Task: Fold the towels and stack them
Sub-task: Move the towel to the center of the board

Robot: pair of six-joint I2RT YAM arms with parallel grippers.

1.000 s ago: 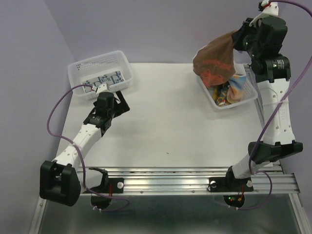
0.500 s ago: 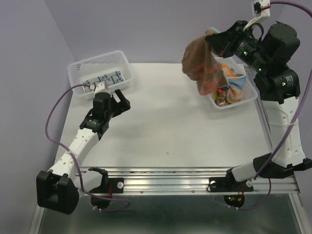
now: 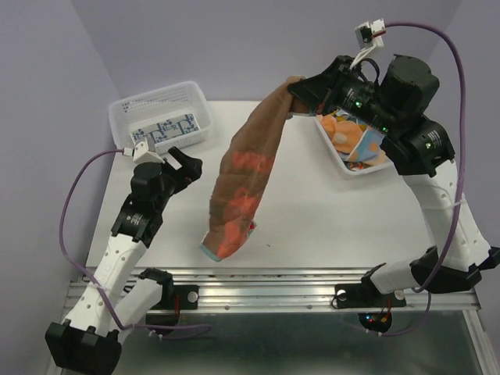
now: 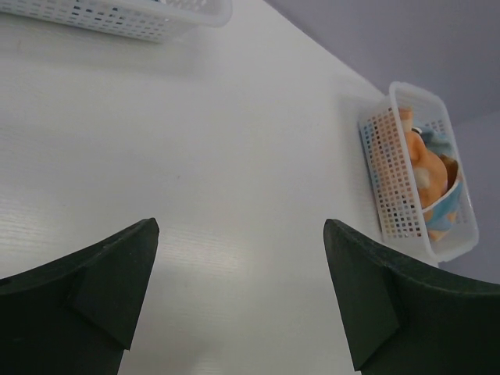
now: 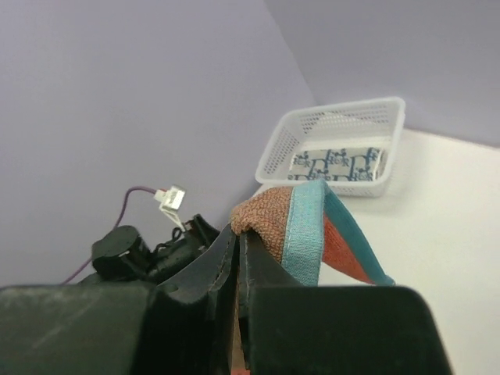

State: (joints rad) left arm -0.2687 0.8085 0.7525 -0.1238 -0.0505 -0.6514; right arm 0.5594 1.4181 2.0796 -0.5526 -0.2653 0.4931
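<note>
The towel hangs in a long drape, so my right gripper should next lower its top corner outward onto the bare table (image 3: 286,151) between the baskets.
A brown towel (image 3: 244,180) with orange-red patterns and a light blue hem hangs in a long drape over the middle of the table. My right gripper (image 3: 295,98) is shut on its top corner, high above the table. The wrist view shows the right gripper (image 5: 239,232) pinching the bunched towel (image 5: 312,223). The towel's lower end (image 3: 221,248) hangs in the air above the table near the front edge. My left gripper (image 3: 183,160) hovers open left of the towel, apart from it. In its own view the left gripper (image 4: 239,226) holds nothing, with bare table below. A folded blue-white towel (image 3: 164,127) lies in the left basket.
The white perforated basket (image 3: 153,100) stands at the back left, also in the right wrist view as basket (image 5: 337,123). A second basket (image 3: 342,160) at the back right holds several crumpled towels (image 3: 350,134); the left wrist view shows this basket (image 4: 391,180) too.
My right arm swung left and forward out of the right basket, and the orange-red towel unfurled into a long drape over the table. My left arm drew back toward the near edge, still open.
</note>
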